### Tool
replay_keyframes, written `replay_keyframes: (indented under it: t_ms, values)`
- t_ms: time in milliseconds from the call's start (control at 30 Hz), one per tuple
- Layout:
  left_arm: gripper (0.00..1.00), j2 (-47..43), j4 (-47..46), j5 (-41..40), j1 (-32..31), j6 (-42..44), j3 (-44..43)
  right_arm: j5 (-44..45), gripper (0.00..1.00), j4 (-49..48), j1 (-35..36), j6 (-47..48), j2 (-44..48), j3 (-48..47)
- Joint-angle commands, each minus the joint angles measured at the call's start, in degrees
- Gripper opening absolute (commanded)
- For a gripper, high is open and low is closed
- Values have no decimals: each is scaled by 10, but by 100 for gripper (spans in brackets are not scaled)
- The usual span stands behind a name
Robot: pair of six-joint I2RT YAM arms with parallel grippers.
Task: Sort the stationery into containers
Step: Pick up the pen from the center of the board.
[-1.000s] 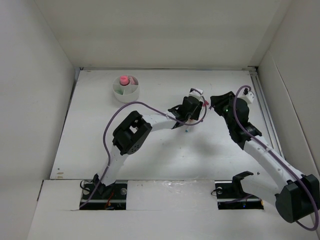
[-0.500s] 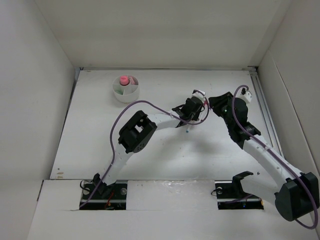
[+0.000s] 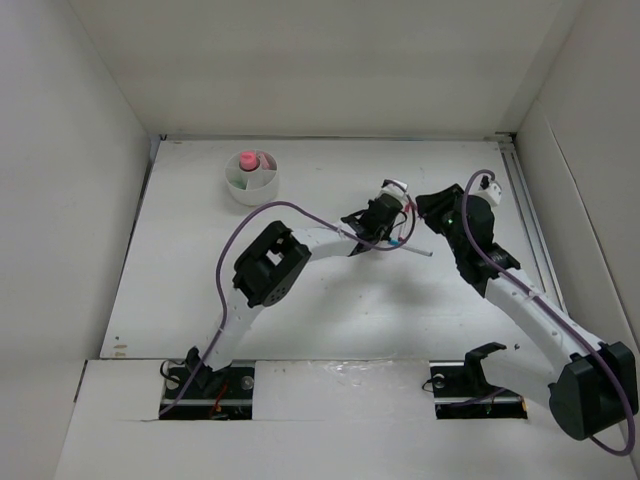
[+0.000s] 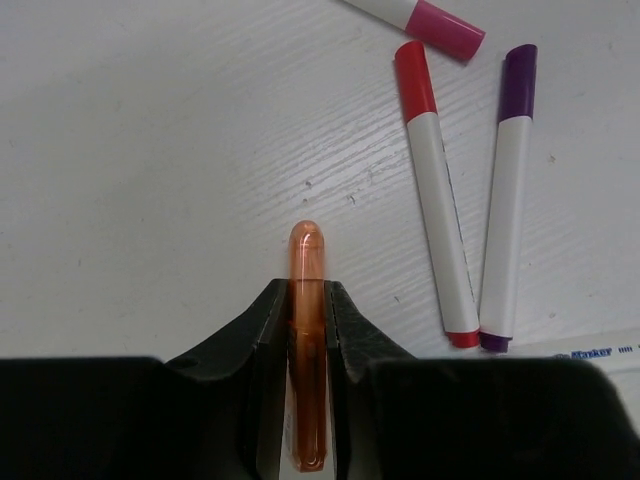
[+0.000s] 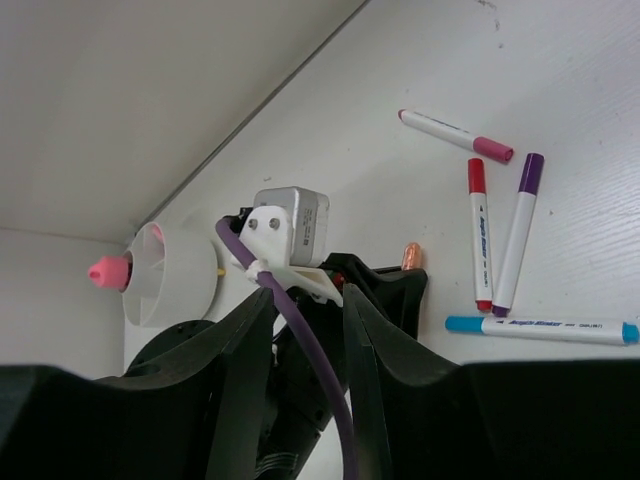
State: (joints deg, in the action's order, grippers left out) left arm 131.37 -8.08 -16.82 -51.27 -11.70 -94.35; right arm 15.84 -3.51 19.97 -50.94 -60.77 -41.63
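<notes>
The orange piece goes up and to the left in the top view next, over the bowl's raised rim, and my left gripper releases it, since the bowl's green-holding section lies that way.
My left gripper is shut on an orange capsule-shaped piece, whose rounded tip pokes out past the fingers just above the table. Right of it lie a red-capped pen and a purple-capped pen, with a pink-capped pen at the top edge. The right wrist view also takes in a blue-capped pen and the orange piece. My right gripper stands open and empty, close to the right of the left wrist. The white divided bowl at the back left holds a pink-topped stubby item.
White walls enclose the table on the left, the back and the right. Both wrists crowd together right of centre, my left gripper next to my right gripper. The left arm's purple cable runs between my right fingers' view.
My left gripper's jaws have closed on the orange piece. The left wrist has shifted a little to the right, and the blue-capped pen now shows beside it. The right arm has hardly moved.
</notes>
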Motion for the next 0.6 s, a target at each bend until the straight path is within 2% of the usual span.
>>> replay_keyframes:
  t_ms: [0, 167, 300, 433, 567]
  values:
    - [0, -72, -9, 6, 0, -10, 11, -2, 40, -24, 3, 11, 0, -22]
    - [0, -135, -46, -1, 26, -38, 71, -1, 40, -24, 3, 11, 11, -17]
    - [0, -224, -65, -23, 75, -73, 133, -15, 40, -24, 3, 11, 11, -17]
    - [0, -308, -83, -41, 166, -125, 194, -15, 40, -24, 3, 11, 11, -22]
    - [0, -387, -141, -79, 244, -178, 296, -20, 40, -24, 9, 11, 16, -22]
